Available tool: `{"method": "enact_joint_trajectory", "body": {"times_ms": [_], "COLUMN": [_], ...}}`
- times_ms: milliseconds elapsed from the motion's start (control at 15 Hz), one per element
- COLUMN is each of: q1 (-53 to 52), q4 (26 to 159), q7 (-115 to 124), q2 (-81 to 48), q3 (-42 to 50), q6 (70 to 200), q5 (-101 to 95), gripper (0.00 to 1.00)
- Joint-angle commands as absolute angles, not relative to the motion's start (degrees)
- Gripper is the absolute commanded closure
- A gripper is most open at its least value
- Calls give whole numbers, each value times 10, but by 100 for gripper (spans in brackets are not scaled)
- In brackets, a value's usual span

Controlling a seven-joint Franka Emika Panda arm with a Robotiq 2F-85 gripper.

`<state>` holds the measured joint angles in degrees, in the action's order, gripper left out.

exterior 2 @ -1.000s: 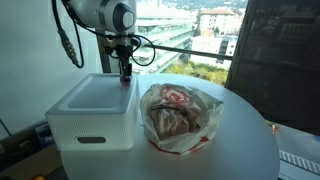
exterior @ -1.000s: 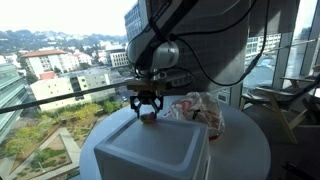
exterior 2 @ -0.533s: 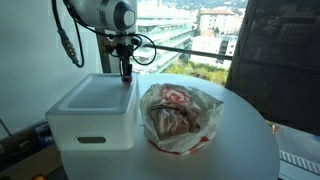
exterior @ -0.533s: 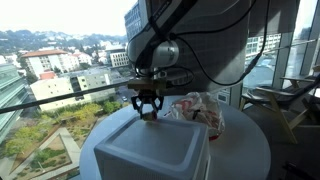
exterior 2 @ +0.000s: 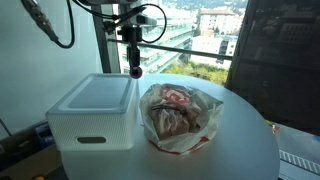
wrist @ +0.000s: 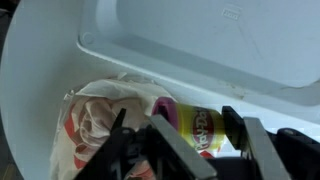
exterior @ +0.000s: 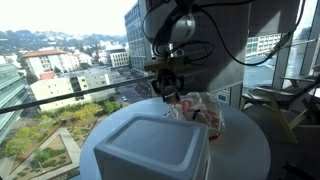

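Observation:
The crumpled plastic bag (exterior: pixel 202 108) is open, so my gripper will next move the can away from the box lid and then down into the bag.
My gripper (wrist: pixel 192 130) is shut on a yellow Play-Doh can (wrist: pixel 186 122) with a pink lid, held sideways between the fingers. In both exterior views the gripper (exterior: pixel 168 90) (exterior 2: pixel 134 68) hangs in the air, near the edge of a white lidded box (exterior: pixel 150 148) (exterior 2: pixel 88 108) and beside a crumpled plastic bag (exterior: pixel 202 108) (exterior 2: pixel 178 118). In the wrist view the box lid (wrist: pixel 210 35) lies above the can and the bag (wrist: pixel 98 115) lies to its left.
Box and bag stand on a round white table (exterior: pixel 245 150) (exterior 2: pixel 245 150) close to a window with a railing (exterior: pixel 60 95). A dark chair (exterior: pixel 285 100) stands beyond the table.
The gripper has lifted off the box lid with the can in it and moved up and sideways toward the bag. Box and bag have not moved.

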<state>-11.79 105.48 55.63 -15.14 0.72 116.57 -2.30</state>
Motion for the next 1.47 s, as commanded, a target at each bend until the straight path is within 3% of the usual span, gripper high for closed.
{"method": "enact_joint_trajectory", "body": {"times_ms": [0, 933, 1000, 1067, 1133, 1333, 1400], "q1": [-91, -37, -40, -45, -54, -92, -99], "q4": [1121, 1174, 1174, 1176, 1179, 1189, 1195], "q7": [602, 627, 628, 635, 640, 664, 667], "q2": [-112, -252, -260, -264, -262, -244, -233], "q3": [17, 85, 91, 99, 110, 147, 149], "q6": [1163, 1462, 1478, 1492, 1498, 1499, 1499], "q5": [-31, -96, -98, -101, -112, -165, -177], "gripper": [67, 67, 52, 17, 17, 0, 0]}}
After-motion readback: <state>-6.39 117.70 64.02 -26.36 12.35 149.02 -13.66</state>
